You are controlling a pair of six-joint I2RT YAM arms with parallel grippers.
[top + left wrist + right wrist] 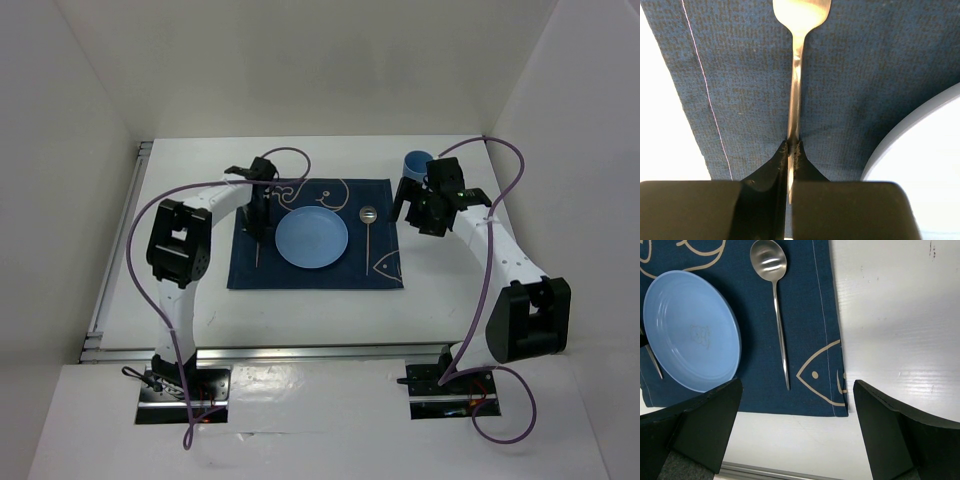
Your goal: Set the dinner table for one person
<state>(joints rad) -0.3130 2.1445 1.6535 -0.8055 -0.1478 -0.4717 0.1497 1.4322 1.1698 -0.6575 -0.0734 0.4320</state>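
Note:
The blue cup is still off the mat, so my right gripper reaches outward to it next and closes on its rim side away from the mat.
The white dinner table carries a navy placemat with a light blue plate on it. A silver spoon lies on the mat right of the plate. My left gripper hangs over the mat's left part, shut on a fork's handle. In the left wrist view its jaws pinch the fork, just above or on the mat, with the plate to the right. My right gripper is open and empty above the table right of the mat. Its wrist view shows plate, spoon and open gripper.
A blue cup stands on the table just behind my right gripper, off the mat's far right corner. Metal rails run along the table's left edge and near edge. White walls close in the back and sides.

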